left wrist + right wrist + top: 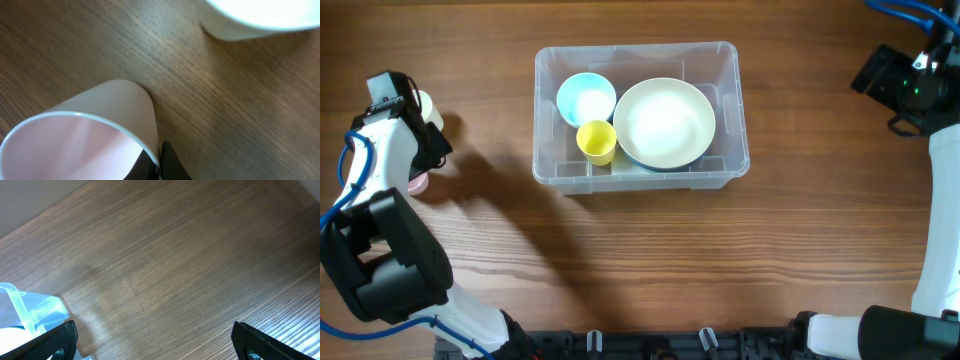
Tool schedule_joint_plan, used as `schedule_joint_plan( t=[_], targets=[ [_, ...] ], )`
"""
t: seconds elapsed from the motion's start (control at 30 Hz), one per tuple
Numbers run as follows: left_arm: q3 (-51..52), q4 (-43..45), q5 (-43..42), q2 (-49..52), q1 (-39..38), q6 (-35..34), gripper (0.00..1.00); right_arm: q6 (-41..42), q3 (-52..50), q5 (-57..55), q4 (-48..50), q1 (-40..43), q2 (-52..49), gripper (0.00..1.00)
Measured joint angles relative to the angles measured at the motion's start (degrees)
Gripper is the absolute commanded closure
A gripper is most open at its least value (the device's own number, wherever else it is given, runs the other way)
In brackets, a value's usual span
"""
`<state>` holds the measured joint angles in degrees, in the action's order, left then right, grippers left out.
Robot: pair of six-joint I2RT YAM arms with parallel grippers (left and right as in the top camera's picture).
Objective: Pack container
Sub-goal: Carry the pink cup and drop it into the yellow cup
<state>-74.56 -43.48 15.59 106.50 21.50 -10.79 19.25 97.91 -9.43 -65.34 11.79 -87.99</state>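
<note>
Next, my left gripper should lift the pink cup (417,183), then drop it from above into the clear container's yellow cup (597,141), whose opening faces up.
The clear container (735,110) stands at the back middle of the table and holds a blue bowl (586,98), a yellow cup (597,141) and a large pale bowl (663,122). My left gripper (159,161) is at the far left of the table, its fingers pinching the rim of a pink cup (107,112), one inside and one outside. In the overhead view the cup (417,183) shows only as a pink edge under the left arm. My right gripper (155,340) is open and empty over bare wood at the back right, with the container's corner (42,311) at its left.
A white round vessel (260,22) stands on the table just beyond the pink cup; it shows beside the left arm in the overhead view (430,112). Both arm bases are at the front edge.
</note>
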Motion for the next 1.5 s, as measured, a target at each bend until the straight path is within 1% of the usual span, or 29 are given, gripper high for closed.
schedule_joint_plan(
  t=[0.13,0.27,0.4,0.47,0.53,0.57,0.6,0.73,0.87,0.97,1.07,1.1,1.27,1.3,1.33,1.4,1.5],
  targets=[
    [-1.33,-4.85,-0.87,-2.6,-1.36,-0.04,0.96,0.0,0.0,0.0,-0.02,0.0,0.0,0.0],
    [-5.86,-7.23,-5.62,-11.96,-6.54,-0.5,0.96,0.0,0.0,0.0,0.0,0.0,0.0,0.0],
    [-7.5,-7.3,-12.87,-23.96,-15.43,-3.23,0.96,0.0,0.0,0.0,0.0,0.0,0.0,0.0],
    [-7.8,-7.19,-15.76,-27.69,-20.83,-3.85,0.96,0.0,0.0,0.0,-0.02,0.0,0.0,0.0],
    [-7.82,-7.1,-17.05,-29.16,-26.21,-4.39,0.96,-0.02,0.0,0.0,0.0,0.0,0.0,0.0],
    [-7.82,-7.1,-17.51,-29.16,-28.65,-4.57,0.96,0.0,0.0,0.0,0.0,0.0,0.0,0.0],
    [-7.8,-7.13,-18.49,-28.74,-32.68,-4.63,0.96,0.0,0.0,0.0,0.0,0.0,0.0,0.0],
    [-7.8,-7.1,-18.8,-25.77,-40.79,-4.81,0.96,0.0,0.0,0.0,-0.02,0.0,0.0,0.0],
    [-7.8,-7.1,-18.93,-20.57,-44.52,-4.83,0.96,0.0,0.0,0.0,0.0,0.0,0.0,0.0],
    [-7.8,-7.17,-18.93,-16.5,-45.13,-5.03,0.96,0.0,0.0,0.0,0.0,0.0,0.0,0.0],
    [-7.78,-7.67,-18.93,-14.53,-45.11,-5.81,0.96,0.0,0.0,0.0,-0.02,0.0,0.0,0.0],
    [-7.78,-8.02,-18.93,-14.23,-45.13,-6.01,0.94,0.0,0.0,0.0,0.0,0.0,0.0,0.0],
    [-7.78,-8.81,-18.91,-14.03,-45.11,-6.49,0.78,0.0,0.0,0.0,0.0,0.0,0.0,0.0],
    [-7.78,-8.83,-18.93,-14.03,-45.13,-6.91,0.66,0.0,0.0,0.0,0.0,0.0,0.0,0.0],
    [-7.78,-8.83,-18.93,-14.03,-45.11,-7.13,0.57,0.0,0.0,0.0,0.0,0.0,0.0,0.0],
    [-7.78,-8.85,-18.91,-14.03,-45.13,-7.17,0.56,0.0,0.0,0.0,0.0,0.0,0.0,0.0],
    [-7.78,-8.79,-18.91,-14.03,-45.11,-7.54,0.61,0.0,0.0,0.0,0.0,0.0,0.0,0.0]
  ],
)
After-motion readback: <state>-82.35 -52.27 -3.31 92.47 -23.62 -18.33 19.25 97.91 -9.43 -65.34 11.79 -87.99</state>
